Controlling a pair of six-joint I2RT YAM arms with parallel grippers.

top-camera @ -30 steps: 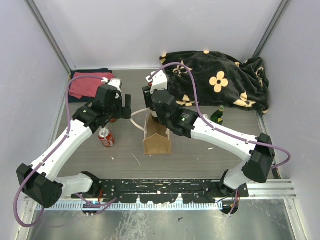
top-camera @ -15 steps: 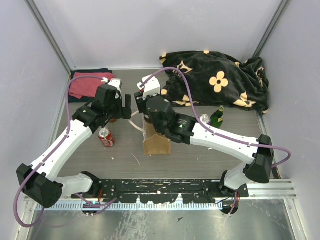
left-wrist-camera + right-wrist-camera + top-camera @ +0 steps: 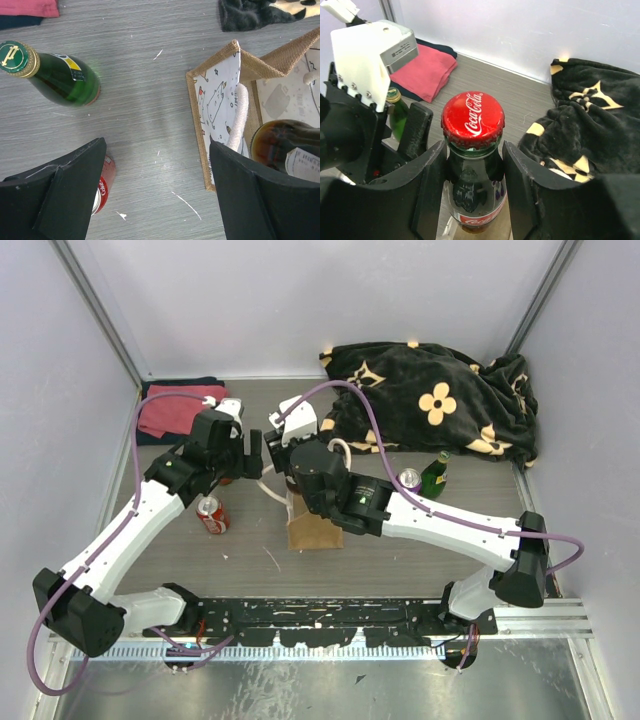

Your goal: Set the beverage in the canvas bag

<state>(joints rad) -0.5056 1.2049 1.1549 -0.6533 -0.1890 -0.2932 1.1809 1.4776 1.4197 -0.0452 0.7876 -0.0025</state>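
The Coca-Cola bottle hangs over the canvas bag's open top (image 3: 298, 502), so my right gripper will lower it in and release it next.
The canvas bag (image 3: 314, 530) stands upright mid-table, tan with a white printed lining (image 3: 219, 100) and white rope handles. My right gripper (image 3: 284, 453) is shut on the neck of a Coca-Cola glass bottle (image 3: 473, 120) with a red cap, held upright at the bag's mouth. In the left wrist view the bottle's dark body (image 3: 282, 145) shows within the open top. The right gripper's (image 3: 473, 150) fingers clamp both sides of the neck. My left gripper (image 3: 252, 455) is open and empty just left of the bag, and its gap (image 3: 160, 200) is over bare table.
A green glass bottle (image 3: 57, 75) and a red Coke can (image 3: 212, 516) stand left of the bag. Another green bottle (image 3: 435, 472) and a can (image 3: 409, 478) stand to the right. A folded red cloth (image 3: 178, 410) lies back left, a black flowered blanket (image 3: 440, 400) back right.
My right gripper has carried the Coke bottle leftward and nearer, over the bag's opening, close to the left gripper. The left arm has stayed put.
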